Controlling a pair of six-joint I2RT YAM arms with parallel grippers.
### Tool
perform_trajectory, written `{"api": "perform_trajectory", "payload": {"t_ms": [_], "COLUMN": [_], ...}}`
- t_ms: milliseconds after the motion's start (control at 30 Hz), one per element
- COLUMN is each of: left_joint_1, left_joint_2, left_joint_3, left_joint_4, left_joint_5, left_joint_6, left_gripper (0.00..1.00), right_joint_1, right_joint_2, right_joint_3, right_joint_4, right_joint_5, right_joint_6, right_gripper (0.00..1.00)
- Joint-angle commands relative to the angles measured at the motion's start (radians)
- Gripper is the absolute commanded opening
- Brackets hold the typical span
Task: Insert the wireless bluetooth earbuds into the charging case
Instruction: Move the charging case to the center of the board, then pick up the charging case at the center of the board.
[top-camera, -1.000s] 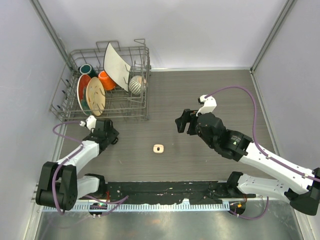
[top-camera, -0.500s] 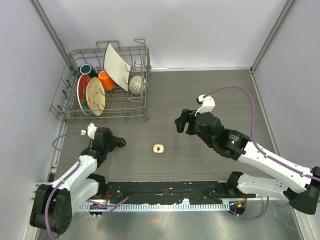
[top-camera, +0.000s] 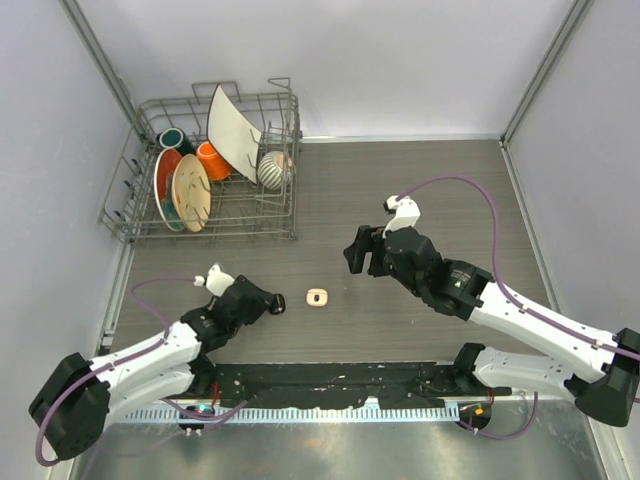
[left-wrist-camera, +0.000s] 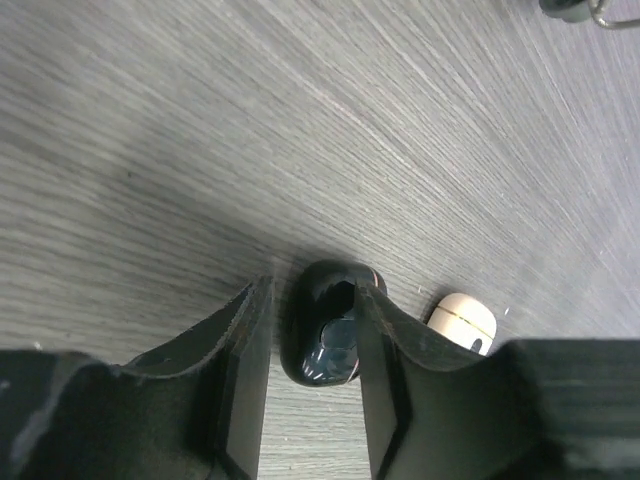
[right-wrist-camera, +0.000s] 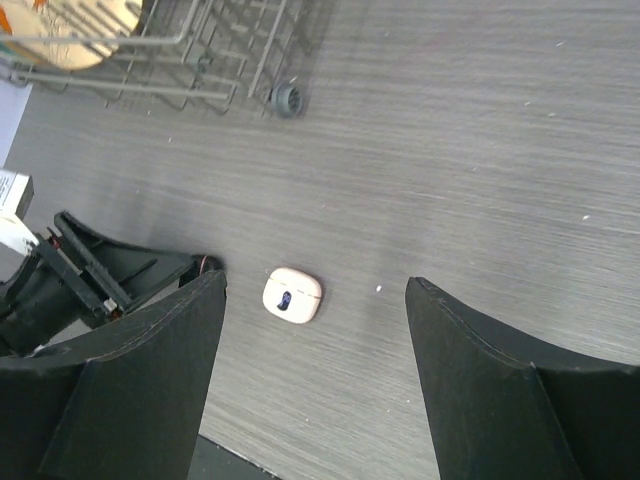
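My right gripper is to move next over the glossy black charging case (top-camera: 278, 303), down and to the left in the top view, because the case is low past the cream one.
A cream charging case (top-camera: 317, 297) lies closed on the dark wood table (top-camera: 420, 180), and shows in the right wrist view as the cream charging case (right-wrist-camera: 292, 296). My left gripper (top-camera: 272, 303) sits low just left of it. Between the tips of the left gripper (left-wrist-camera: 314, 290) sits a glossy black charging case (left-wrist-camera: 330, 335), pressed against one finger, with the cream charging case (left-wrist-camera: 462, 320) just beyond. My right gripper (top-camera: 360, 250) hovers open further back and to the right. The right gripper (right-wrist-camera: 315, 280) holds nothing. No earbuds show in any view.
A wire dish rack (top-camera: 215, 160) with plates, cups and a bowl stands at the back left; its edge is the dish rack (right-wrist-camera: 200, 50) in the right wrist view. Grey walls close in the table on three sides.
My left arm has swung right and nearer, from beside the rack to just left of the cream case, and its jaws have carried the black case along. The right gripper has shifted slightly left.
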Motion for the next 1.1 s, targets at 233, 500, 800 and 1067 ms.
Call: {"api": "perform_trajectory", "payload": {"t_ms": [233,500,800,1067], "left_joint_1": [-0.035,-0.021,0.245,0.444], "left_joint_2": [-0.261,-0.267,-0.232,-0.314], "left_joint_3": [0.127,0.276,0.284,0.228], "left_joint_4": [-0.444,-0.577,-0.401,-0.418], "left_joint_5": [-0.222,-0.294,0.002,0.223], "left_joint_6": [0.063,0.241,0.482,0.534], "left_gripper": [0.67,0.85,0.95,0.96], "right_joint_1": [0.032,0.315,0.456,0.454], "right_joint_2": [0.121,0.339,0.592,0.768], "right_joint_3": [-0.081,0.001,0.12,0.223], "right_joint_4": [0.174,0.196,0.26,0.308], "right_joint_5": [-0.26,0.164,0.298,0.243], "right_joint_6": [0.032,0.19,0.221,0.186], "right_gripper": [0.74,0.75,0.75,0.75]}}
